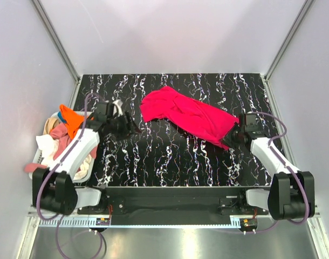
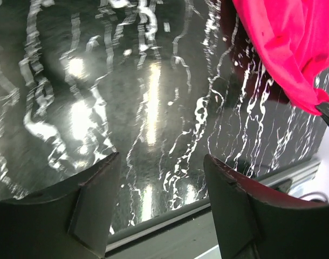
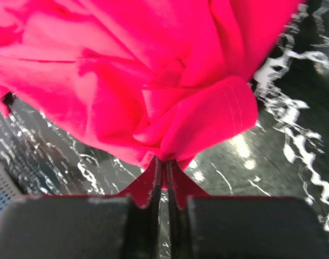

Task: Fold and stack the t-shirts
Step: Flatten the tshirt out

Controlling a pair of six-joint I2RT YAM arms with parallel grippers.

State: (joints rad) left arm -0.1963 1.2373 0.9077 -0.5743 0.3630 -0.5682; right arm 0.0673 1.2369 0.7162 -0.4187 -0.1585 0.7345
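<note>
Next, my left gripper moves outward and brings its open fingers down onto the shirt's loose end, which lies outward and below, opposite the shirt's pinched edge.
A bright pinkish-red t-shirt lies bunched across the middle of the black marbled table. My right gripper is shut on its lower right edge; the right wrist view shows cloth pinched between the closed fingertips. My left gripper is open and empty, left of the shirt, above bare table. In the left wrist view its fingers stand wide apart and the shirt shows at the upper right. Other tees, orange, dusty pink and white, lie in a basket at the left.
The white basket of clothes stands at the table's left edge beside the left arm. White walls enclose the table at the back and sides. A metal rail runs along the near edge.
</note>
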